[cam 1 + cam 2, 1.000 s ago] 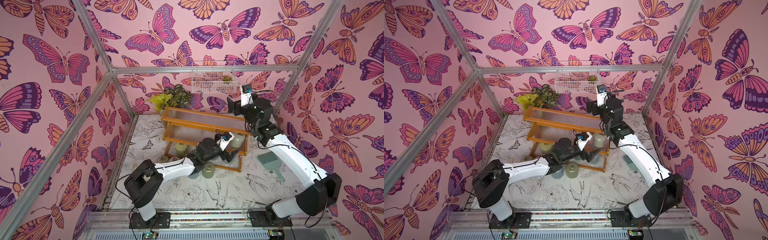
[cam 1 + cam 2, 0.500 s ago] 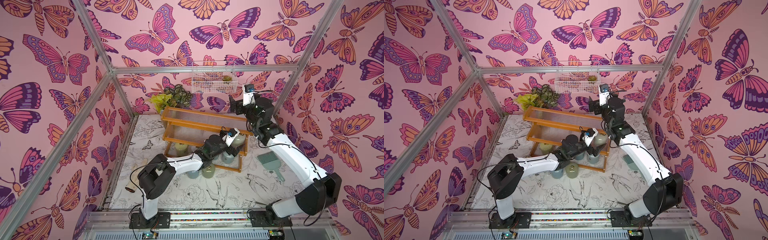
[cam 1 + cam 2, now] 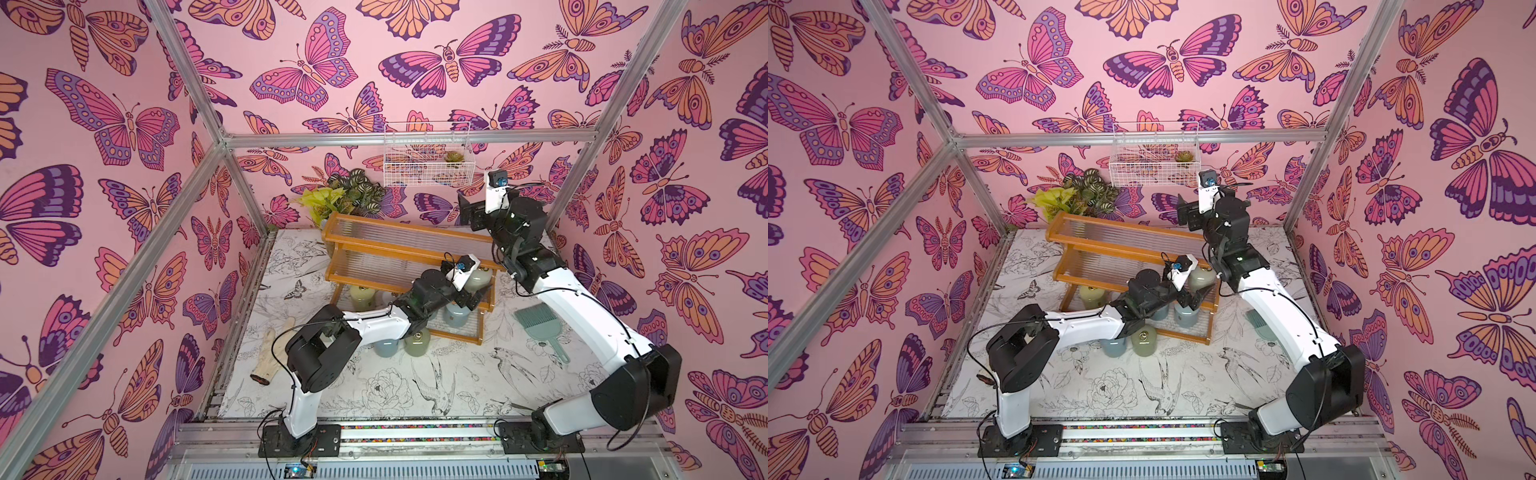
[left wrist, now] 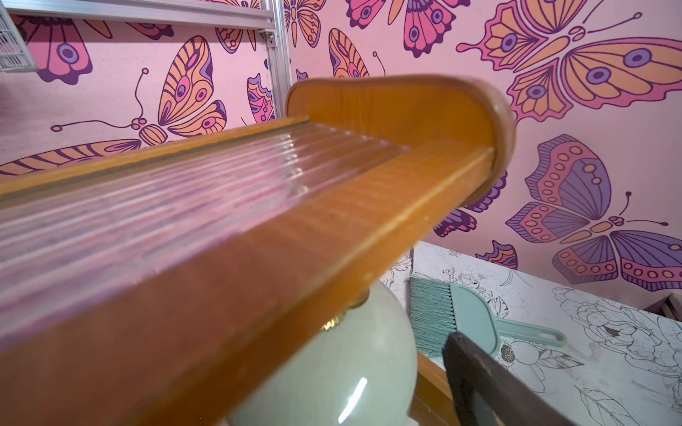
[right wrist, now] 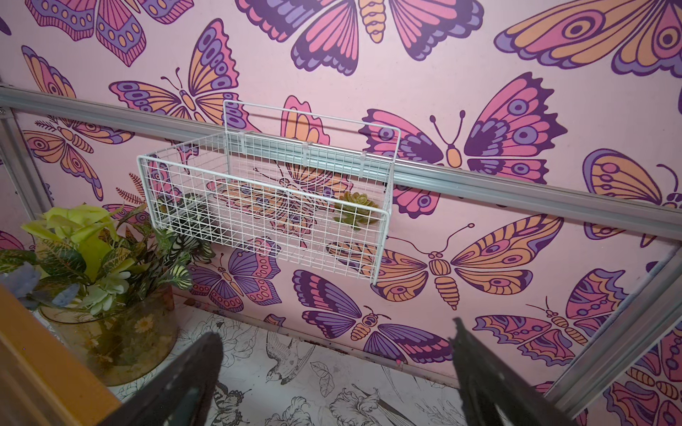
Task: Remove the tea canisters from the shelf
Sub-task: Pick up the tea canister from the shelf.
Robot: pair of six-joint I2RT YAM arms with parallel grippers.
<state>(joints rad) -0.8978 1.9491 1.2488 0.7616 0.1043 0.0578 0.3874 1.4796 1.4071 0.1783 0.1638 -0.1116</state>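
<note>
The wooden bar reaches over the sage green tea canister's lid. So my left gripper will next push outward under that bar and close on the sage green tea canister's rounded body (image 3: 479, 278) (image 4: 348, 369).
The shelf (image 3: 399, 249) stands at the back of the table, its top tier bare. A sage green tea canister (image 3: 481, 277) sits at its right end, and in the left wrist view this canister (image 4: 332, 372) fills the space just under a wooden rail. My left gripper (image 3: 471, 297) is open right in front of it; one dark finger (image 4: 476, 372) shows beside it without touching, the other is hidden. A blue canister (image 3: 455, 313) and a pale one (image 3: 362, 296) are low in the rack. Two more (image 3: 384, 347) (image 3: 417, 343) stand on the table. My right gripper (image 5: 334, 332) hangs open and empty above the shelf's right end.
A teal brush lies right of the shelf. A cream glove (image 3: 272, 361) lies at the left edge. A potted plant (image 3: 345, 199) stands behind the shelf, under a white wire basket (image 3: 428, 162) on the back wall.
My left arm has reached further right and forward along the shelf, bringing its open gripper up to the right-end canister. The right arm has barely shifted.
</note>
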